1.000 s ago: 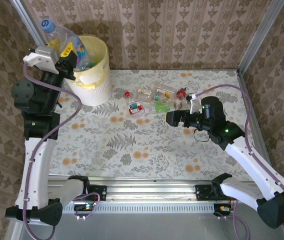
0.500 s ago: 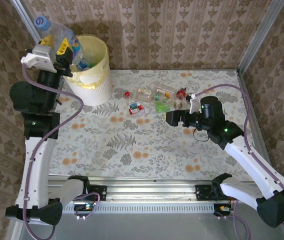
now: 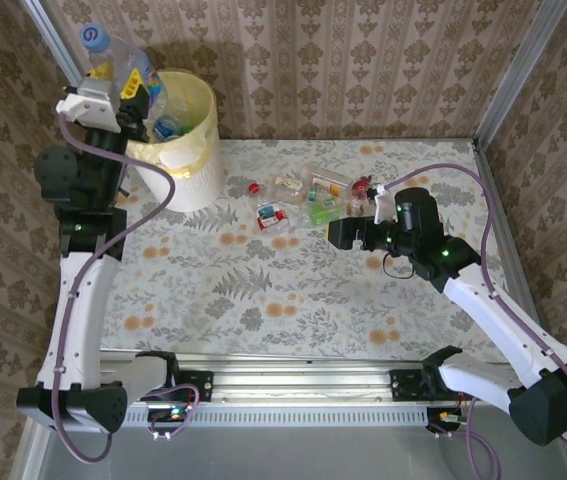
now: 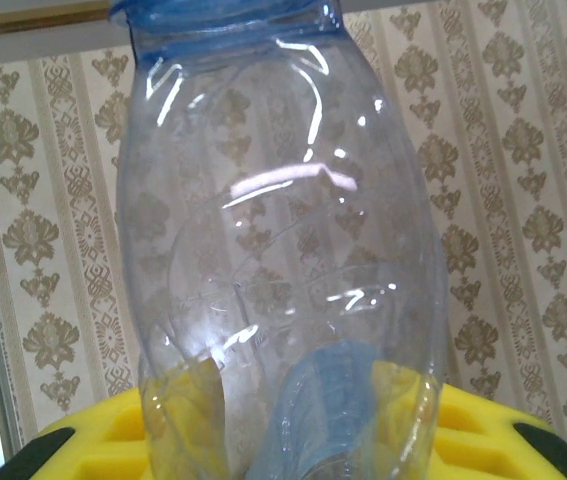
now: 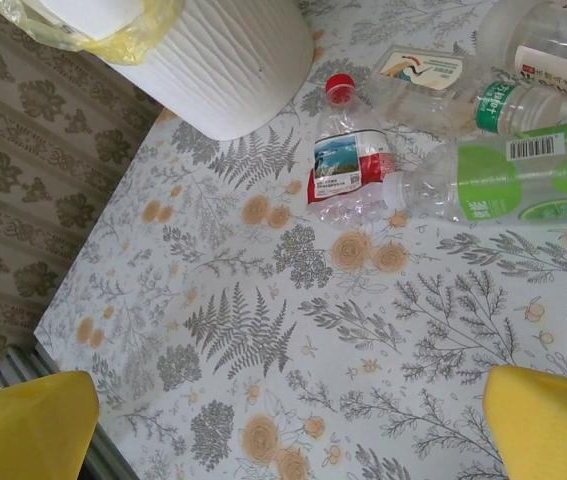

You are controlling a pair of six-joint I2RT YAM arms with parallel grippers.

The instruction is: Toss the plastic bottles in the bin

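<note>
I need to lower the clear bottle [image 3: 113, 58] next with my left gripper, still high at the bin's rim, toward the bin's opening [image 3: 189, 108] and let the bottle go there.
My left gripper [image 3: 128, 92] is raised at the left rim of the bin [image 3: 191, 170] and is shut on a clear bottle [image 3: 113, 58] with a blue cap. In the left wrist view this bottle [image 4: 273, 250] stands upright between the yellow pads [image 4: 73, 450], against the wallpaper. Coloured bottles [image 3: 168, 124] lie inside the bin. Several more plastic bottles [image 3: 313, 195] lie in a cluster on the table right of the bin. My right gripper [image 3: 338, 235] hangs open just below them, holding nothing. Ahead of it lie a red-labelled bottle [image 5: 343, 170] and a green-labelled one [image 5: 503, 185].
The floral tablecloth [image 3: 263, 290] stretches bare between the bottle cluster and the near rail. Wallpapered walls enclose the table at the back and on both sides. The bin [image 5: 213, 60] with its yellow liner stands at the far left corner.
My left gripper has swung the held bottle more upright and shifted it slightly back, toward the far wall. The right gripper has edged a little left, still open.
</note>
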